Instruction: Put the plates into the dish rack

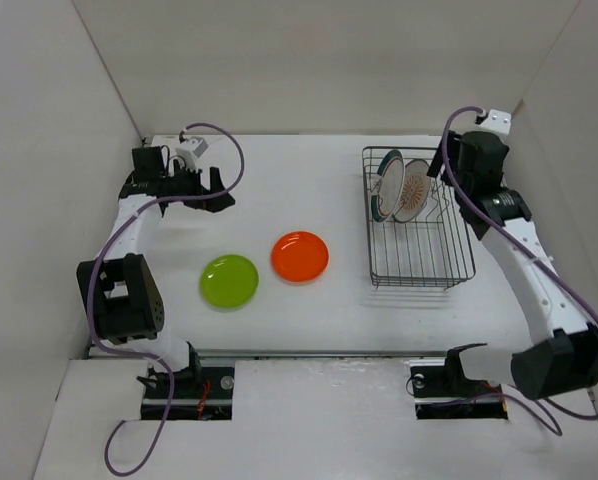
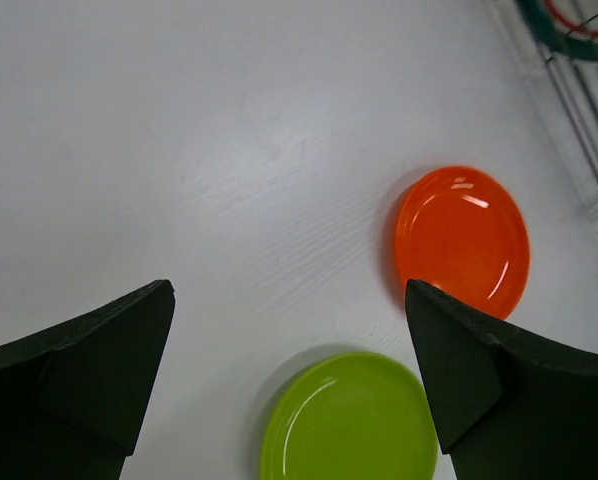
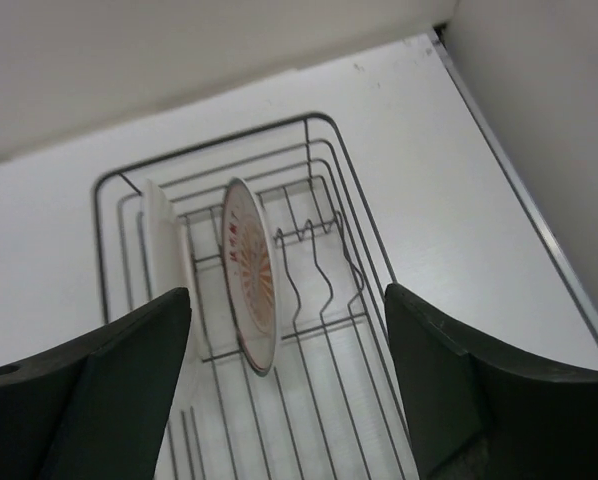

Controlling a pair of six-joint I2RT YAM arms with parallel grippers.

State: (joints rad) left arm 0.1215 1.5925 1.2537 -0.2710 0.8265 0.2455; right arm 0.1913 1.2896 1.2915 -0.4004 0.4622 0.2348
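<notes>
I need to move my left gripper down and back onto the lime green plate's rim (image 1: 208,268) (image 2: 265,447) opposite the orange plate, because that rim lies clear on the tabletop.
The black wire dish rack (image 1: 424,262) stands at the right. The green-rimmed white plate (image 1: 386,183) and the sunburst plate (image 1: 416,188) stand upright in its far slots; the sunburst plate (image 3: 251,275) shows its patterned face at a slant in the right wrist view beside the other plate (image 3: 164,255). The lime green plate (image 1: 229,281) and the orange plate (image 1: 300,257) lie flat on the table's middle, also in the left wrist view (image 2: 351,420) (image 2: 464,240). My left gripper (image 1: 222,188) is open and empty at the far left. My right gripper (image 1: 441,172) is open and empty above the rack's far end.
White walls enclose the table on the left, far and right sides. The rack's near slots (image 3: 324,270) hold nothing. The two arm bases sit at the near edge (image 1: 309,360).
</notes>
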